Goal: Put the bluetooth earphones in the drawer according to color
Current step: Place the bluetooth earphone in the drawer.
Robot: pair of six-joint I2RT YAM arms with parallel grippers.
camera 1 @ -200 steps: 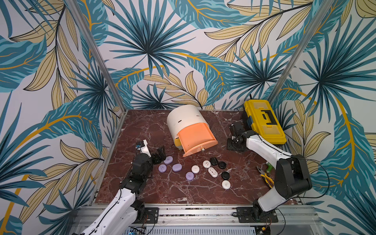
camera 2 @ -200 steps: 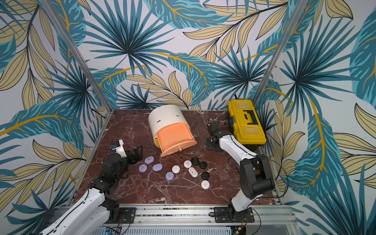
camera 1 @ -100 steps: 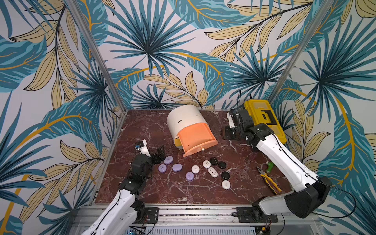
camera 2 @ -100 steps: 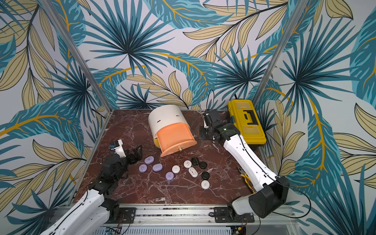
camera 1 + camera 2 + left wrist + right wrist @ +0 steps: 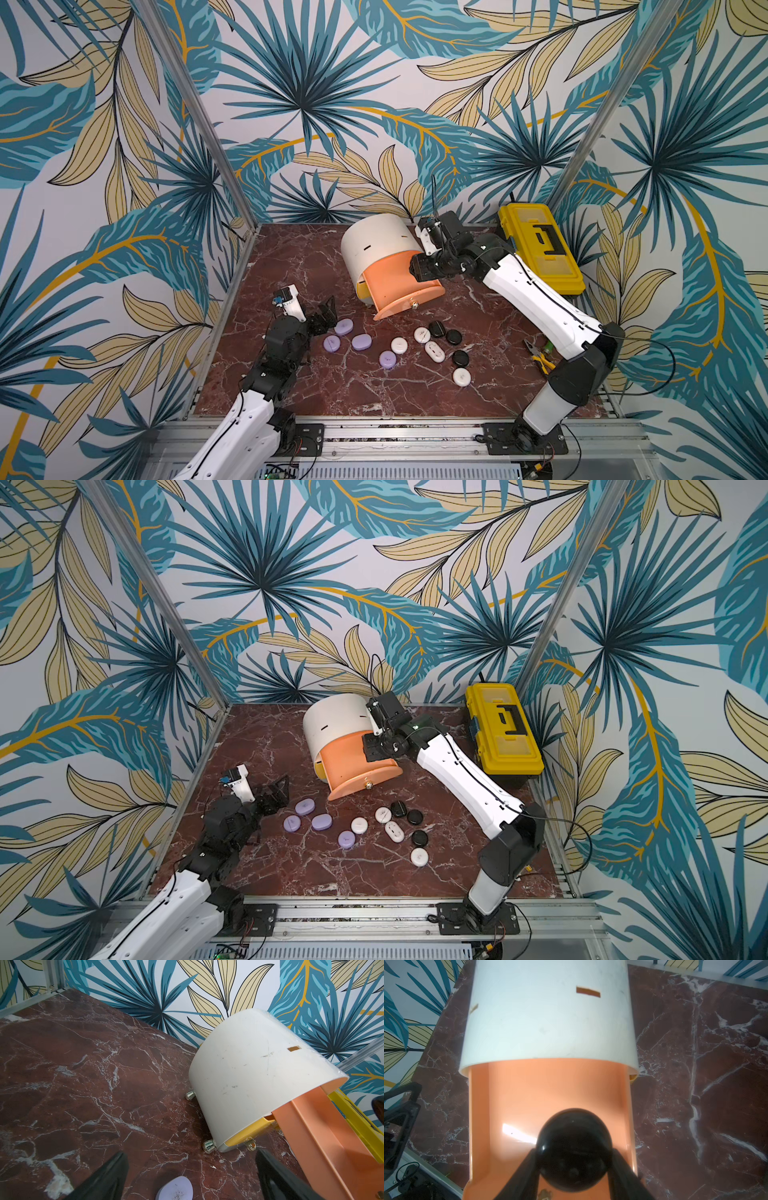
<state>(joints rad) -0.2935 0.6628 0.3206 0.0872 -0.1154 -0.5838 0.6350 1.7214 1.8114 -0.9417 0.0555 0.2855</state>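
The robot's right gripper should next go down to the bare bottom of the drawer by the cabinet's rim [image 5: 558, 1094] and let go of the black earphone case [image 5: 574, 1149].
The cream drawer cabinet [image 5: 374, 241] stands at the back with its peach drawer [image 5: 395, 286] pulled out. My right gripper [image 5: 419, 270] hangs over that drawer, shut on a black earphone case [image 5: 574, 1149]; below it the drawer floor [image 5: 550, 1088] is bare. Lilac earphones [image 5: 344, 326], white ones [image 5: 399, 345] and black ones [image 5: 460, 357] lie scattered on the marble in front. My left gripper [image 5: 326, 318] is open just left of the lilac ones. In the left wrist view one lilac case [image 5: 175, 1188] lies between its wide-apart fingers [image 5: 108, 1176], untouched.
A yellow-and-black toolbox [image 5: 540, 249] sits at the back right, close behind my right arm. Pliers and a green-handled tool [image 5: 538, 357] lie at the right edge. Patterned walls and metal posts close in the table on three sides.
My right arm has lifted from the table beside the toolbox and swung left, ending over the open peach drawer. The left arm has hardly moved.
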